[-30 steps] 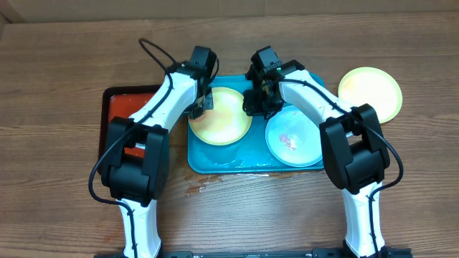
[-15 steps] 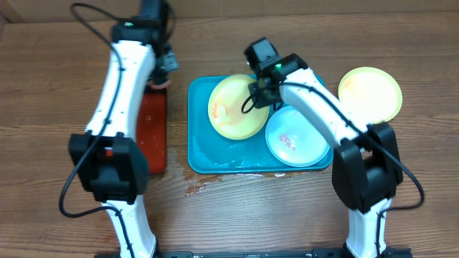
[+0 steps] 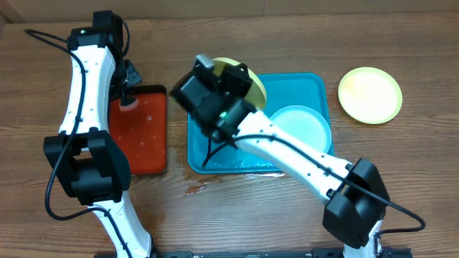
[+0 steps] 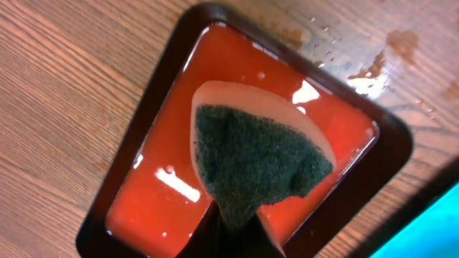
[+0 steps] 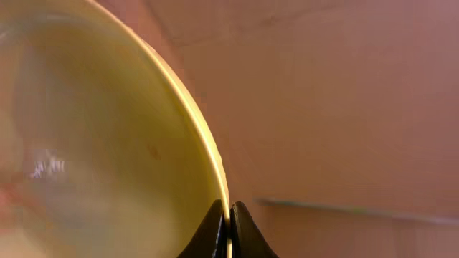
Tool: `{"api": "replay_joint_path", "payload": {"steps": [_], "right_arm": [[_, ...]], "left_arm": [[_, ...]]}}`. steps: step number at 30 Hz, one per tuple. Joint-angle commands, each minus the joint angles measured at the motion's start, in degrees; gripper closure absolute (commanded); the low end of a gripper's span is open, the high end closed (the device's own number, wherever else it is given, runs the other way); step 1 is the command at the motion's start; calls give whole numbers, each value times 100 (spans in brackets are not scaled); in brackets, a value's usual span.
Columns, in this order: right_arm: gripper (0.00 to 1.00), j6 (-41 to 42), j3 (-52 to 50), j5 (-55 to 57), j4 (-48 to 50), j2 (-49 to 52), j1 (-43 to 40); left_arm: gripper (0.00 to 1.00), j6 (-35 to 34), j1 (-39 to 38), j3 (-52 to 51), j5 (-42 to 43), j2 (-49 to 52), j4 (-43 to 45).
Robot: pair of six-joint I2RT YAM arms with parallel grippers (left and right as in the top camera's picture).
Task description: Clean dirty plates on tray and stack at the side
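My right gripper turns its plate flat next and brings it down onto the yellow-green plate beside the cyan tray (image 3: 319,82).
My right gripper (image 5: 229,215) is shut on the rim of a yellow-green plate (image 5: 107,143) and holds it tilted, high above the back left of the cyan tray (image 3: 319,82); the plate (image 3: 244,77) shows behind my raised wrist. A light blue plate (image 3: 305,127) lies in the tray's right half. Another yellow-green plate (image 3: 369,94) lies on the table right of the tray. My left gripper (image 4: 237,226) is shut on a sponge (image 4: 258,161) with a dark green scouring face, over the red tray (image 4: 150,208).
The red, black-rimmed tray (image 3: 147,136) lies left of the cyan tray and looks wet. Water spots mark the wood (image 3: 197,188) in front of the cyan tray. My raised right arm (image 3: 287,154) crosses over the cyan tray.
My right arm has lifted the yellow-green plate off the cyan tray and swung up toward the camera. My left arm has carried the sponge up over the red tray.
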Motion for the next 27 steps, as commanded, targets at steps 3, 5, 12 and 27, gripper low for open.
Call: {"api": "replay_joint_path", "payload": {"steps": [3,5,12,27], "right_arm": [[96,-1458,109,1510,546,-142,216],[96,-1515,109,1652,691,-142,247],[96,-96,96,-2057,-455,-142,24],[96,2374,216,-6507,-1102,-964,-3650]], "left_arm": [[96,-57,13,-52,61,-114,20],[96,-57,13,-52,61,-114,24],[96,-57,11,-52,63,-114,31],[96,-55,2,-52,103,-114,74]]}}
